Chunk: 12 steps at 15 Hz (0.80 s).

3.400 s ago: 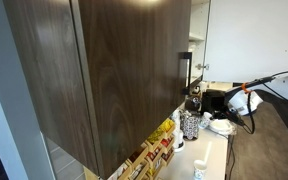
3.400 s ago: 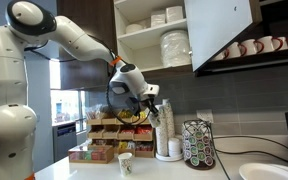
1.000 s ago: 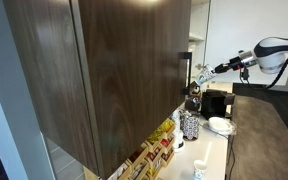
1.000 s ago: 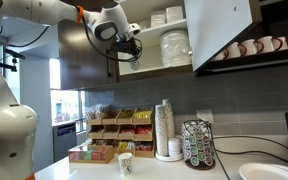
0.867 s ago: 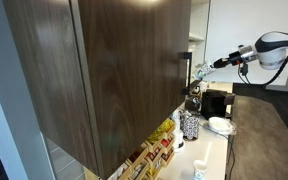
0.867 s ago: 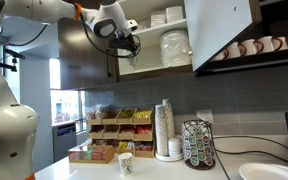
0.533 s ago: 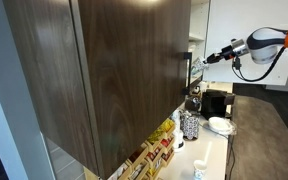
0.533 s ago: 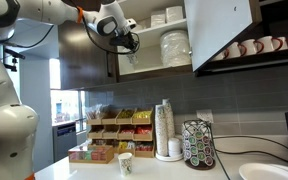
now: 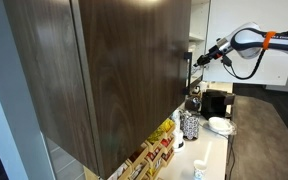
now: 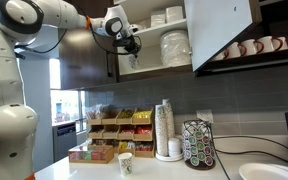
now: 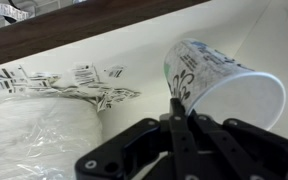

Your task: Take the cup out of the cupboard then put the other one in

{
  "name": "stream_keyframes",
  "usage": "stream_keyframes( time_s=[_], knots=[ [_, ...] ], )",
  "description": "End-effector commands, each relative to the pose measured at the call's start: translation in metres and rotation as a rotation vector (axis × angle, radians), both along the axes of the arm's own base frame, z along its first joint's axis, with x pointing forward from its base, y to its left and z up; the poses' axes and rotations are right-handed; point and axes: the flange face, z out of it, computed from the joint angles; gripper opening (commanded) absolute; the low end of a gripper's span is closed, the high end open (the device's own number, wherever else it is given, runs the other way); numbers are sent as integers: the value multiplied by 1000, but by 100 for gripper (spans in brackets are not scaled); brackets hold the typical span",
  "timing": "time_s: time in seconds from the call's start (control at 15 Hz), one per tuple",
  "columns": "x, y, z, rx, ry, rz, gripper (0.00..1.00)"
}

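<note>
My gripper should next go down slightly and outward and then let go of the paper cup's rim, because bare pale shelf is below, beside the wrapped plates.
In the wrist view my gripper [image 11: 174, 108] is shut on the rim of a white paper cup [image 11: 219, 85] with a dark leaf pattern, held tilted over the pale lower shelf [image 11: 114, 52] of the cupboard. In an exterior view the gripper [image 10: 132, 47] is inside the open cupboard [image 10: 149, 68], at the left end of the lower shelf. In an exterior view the gripper [image 9: 198, 58] is just past the dark wood door [image 9: 124, 70] with its black bar handle [image 9: 184, 70]. Another patterned paper cup [image 10: 125, 163] stands on the counter below.
Plastic-wrapped stacked plates [image 11: 34, 125] lie close beside the held cup on the shelf. Stacked plates [image 10: 174, 47] and bowls [image 10: 164, 17] fill the shelves. Mugs [image 10: 249, 47] stand to the side. A cup stack [image 10: 165, 130], pod carousel [image 10: 197, 145] and snack racks [image 10: 109, 130] are on the counter.
The arm has risen from counter height to the cupboard with the cup in its grip, and over the last second has moved further in over the lower shelf.
</note>
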Motion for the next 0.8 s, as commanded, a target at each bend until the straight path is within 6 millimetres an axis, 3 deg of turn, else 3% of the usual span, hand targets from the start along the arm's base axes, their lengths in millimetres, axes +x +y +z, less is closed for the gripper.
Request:
stream_keyframes(
  time_s=[0.0, 0.73],
  knots=[
    [15, 6, 9, -36, 74, -16, 1],
    [44, 18, -3, -81, 198, 3, 1]
  ],
)
